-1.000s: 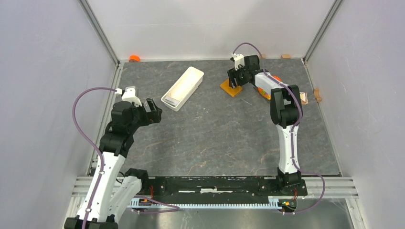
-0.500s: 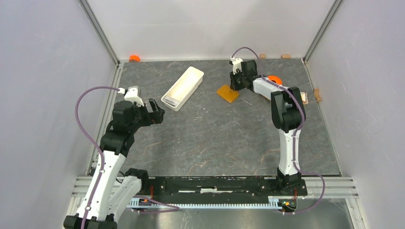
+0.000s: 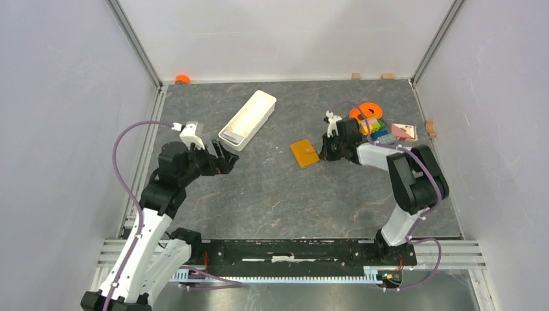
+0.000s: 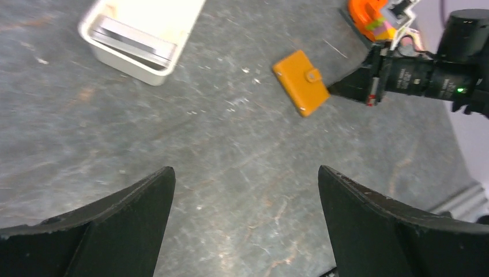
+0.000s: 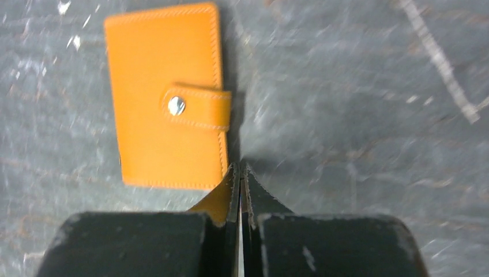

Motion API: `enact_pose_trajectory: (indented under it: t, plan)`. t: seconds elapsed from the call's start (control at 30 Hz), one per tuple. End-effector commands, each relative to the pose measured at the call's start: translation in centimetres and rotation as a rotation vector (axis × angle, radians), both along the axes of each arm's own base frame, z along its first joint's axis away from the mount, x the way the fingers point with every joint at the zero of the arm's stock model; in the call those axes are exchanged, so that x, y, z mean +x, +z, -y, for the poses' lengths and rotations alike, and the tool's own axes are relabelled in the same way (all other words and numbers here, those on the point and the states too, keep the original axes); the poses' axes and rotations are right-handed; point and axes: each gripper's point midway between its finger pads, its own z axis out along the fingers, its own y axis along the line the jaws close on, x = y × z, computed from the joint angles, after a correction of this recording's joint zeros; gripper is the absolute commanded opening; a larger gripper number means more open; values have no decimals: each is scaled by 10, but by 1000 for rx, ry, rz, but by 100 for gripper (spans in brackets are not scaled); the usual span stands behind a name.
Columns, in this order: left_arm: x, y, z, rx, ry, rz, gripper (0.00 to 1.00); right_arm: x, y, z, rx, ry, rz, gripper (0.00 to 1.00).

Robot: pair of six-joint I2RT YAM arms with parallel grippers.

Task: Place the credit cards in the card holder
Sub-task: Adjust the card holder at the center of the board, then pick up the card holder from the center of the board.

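Observation:
I will next move my left gripper down and to the right in the top view onto the card holder's near corner, since my right gripper is at its clasp edge.
The orange card holder lies flat and snapped shut on the grey table, right of centre. My right gripper rests low on the table, its shut tips against the holder's right edge. In the right wrist view the jaws are pressed together with nothing between them, right beside the corner of the card holder. My left gripper hovers open at the left, well apart from the card holder. A thin grey stack, possibly the credit cards, lies in one end of the white tray.
A long white tray lies at the back left. Behind the right arm sit an orange ring with coloured blocks and a pink flat piece. A small orange object is in the far left corner.
The right gripper has closed and swung from the back of the table toward the middle, and the card holder has moved nearer with it. The left arm has reached a little to the right.

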Motion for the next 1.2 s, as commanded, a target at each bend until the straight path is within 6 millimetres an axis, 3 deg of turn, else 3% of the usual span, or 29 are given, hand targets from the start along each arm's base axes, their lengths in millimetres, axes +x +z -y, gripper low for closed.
enact_pose_trajectory:
  t: [0.0,0.23,0.4,0.73,0.87,1.17]
  plan:
    - [-16,-2,38,-203,-85,-19,100,-27,9,-12,67,39,41,0]
    - [-26,-31,74,-283,-129,-88,100,-55,6,-32,129,114,19,1]
    - [-21,-44,101,-309,-161,-107,100,-53,23,-27,166,24,61,25]
    - [30,-81,164,-281,-248,-208,93,-49,28,-23,283,-11,41,35]
    - [50,-99,186,-259,-286,-258,82,-48,25,-25,315,-8,27,39]
    - [79,-146,216,-224,-315,-369,70,-46,13,-35,390,-13,-31,41]
